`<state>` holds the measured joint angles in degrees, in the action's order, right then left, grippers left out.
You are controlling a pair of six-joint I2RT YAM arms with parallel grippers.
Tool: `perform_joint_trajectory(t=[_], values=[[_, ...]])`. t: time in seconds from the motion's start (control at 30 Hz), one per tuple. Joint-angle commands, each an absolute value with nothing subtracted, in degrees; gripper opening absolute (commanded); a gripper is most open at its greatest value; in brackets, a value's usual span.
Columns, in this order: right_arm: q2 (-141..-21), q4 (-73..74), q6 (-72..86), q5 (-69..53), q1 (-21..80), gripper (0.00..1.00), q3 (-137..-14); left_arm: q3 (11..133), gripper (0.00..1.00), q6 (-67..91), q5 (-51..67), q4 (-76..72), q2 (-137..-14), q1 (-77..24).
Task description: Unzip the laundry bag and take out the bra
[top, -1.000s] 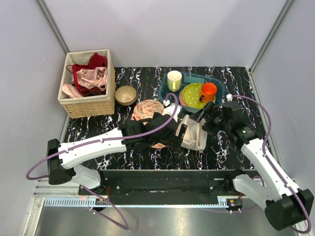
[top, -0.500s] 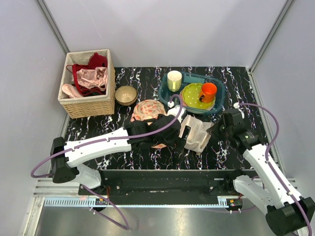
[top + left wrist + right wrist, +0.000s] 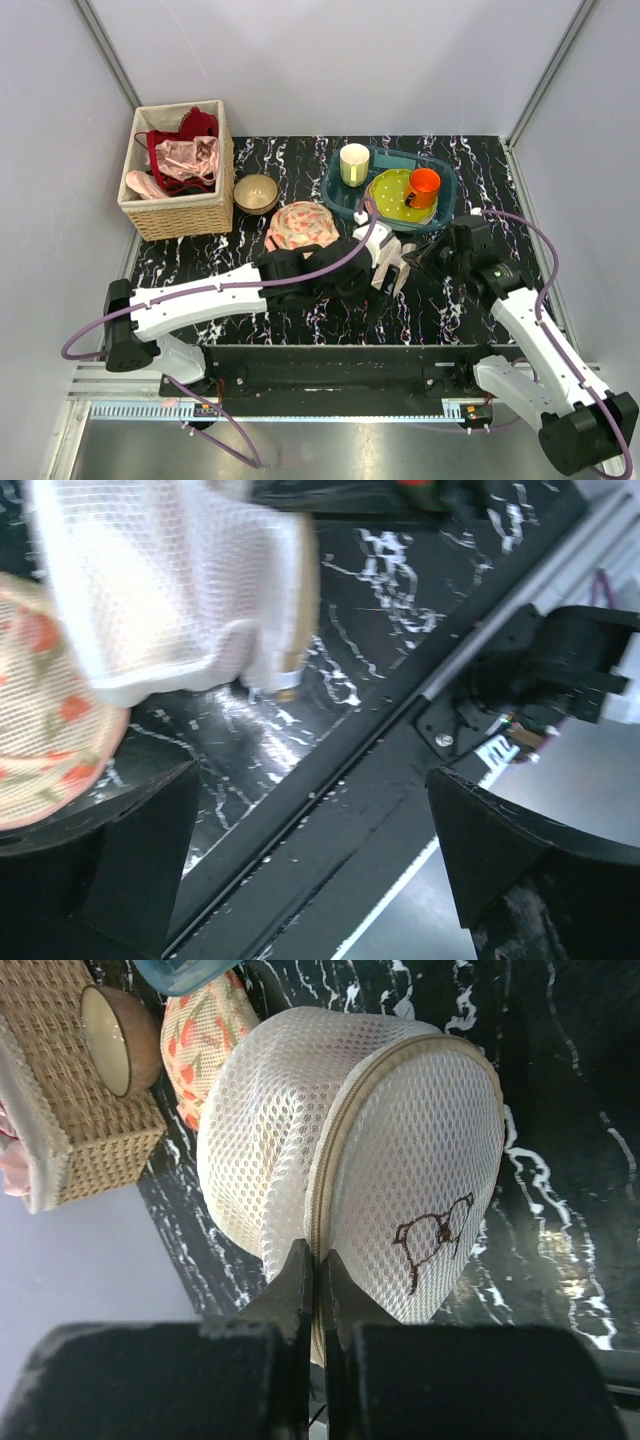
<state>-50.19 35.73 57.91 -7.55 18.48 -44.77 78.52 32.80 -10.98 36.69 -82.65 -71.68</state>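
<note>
I will next lower my left gripper and move it outward to the loose end of the zip (image 3: 400,284) (image 3: 290,670), because that short part of the zip sticks out past my right gripper.
The laundry bag (image 3: 400,1140), a white mesh pouch, stands on edge with its zip seam running down into my right gripper (image 3: 318,1260). That gripper is shut on the bag's zip rim. A brown outline drawing marks the face of the bag. From above, only a small part of the laundry bag (image 3: 398,262) shows between the right gripper (image 3: 420,262) and the left gripper (image 3: 378,272). In the left wrist view the left gripper (image 3: 310,860) is open and empty, with the laundry bag (image 3: 170,580) above and to its left. The bra is hidden.
A wicker basket (image 3: 178,205) of pink and red garments stands at the back left, beside a brown bowl (image 3: 256,193). A peach floral cloth (image 3: 300,225) lies left of the bag. A blue tray (image 3: 333,195) holds a green plate (image 3: 390,198), orange cup (image 3: 422,186) and cream cup (image 3: 354,163).
My right gripper has closed from open onto the bag's zip rim. The left arm has slid right over the bag, which now stands on edge and is mostly covered from above.
</note>
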Motion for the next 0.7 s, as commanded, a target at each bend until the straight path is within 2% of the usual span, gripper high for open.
perform_joint_trajectory(t=[0.0, 0.27, 0.4, 0.67], values=[[-53.7, 30.4, 63.5, -13.3, 18.4, 0.00, -48.8, 78.3, 0.96, 30.9, -5.9, 28.0, -83.8, -73.4], [-54.2, 30.3, 64.2, -14.8, 18.4, 0.00, -50.9, 78.9, 0.94, 28.7, -10.0, 23.3, -88.3, -73.4], [-53.9, 30.5, 63.9, -15.3, 18.5, 0.00, -50.5, 81.0, 0.91, 28.4, -15.1, 26.1, -91.6, -72.6], [-52.9, 31.5, 63.5, -15.3, 18.5, 0.00, -49.1, 74.5, 0.85, 31.4, -15.4, 21.2, -89.2, -68.7]])
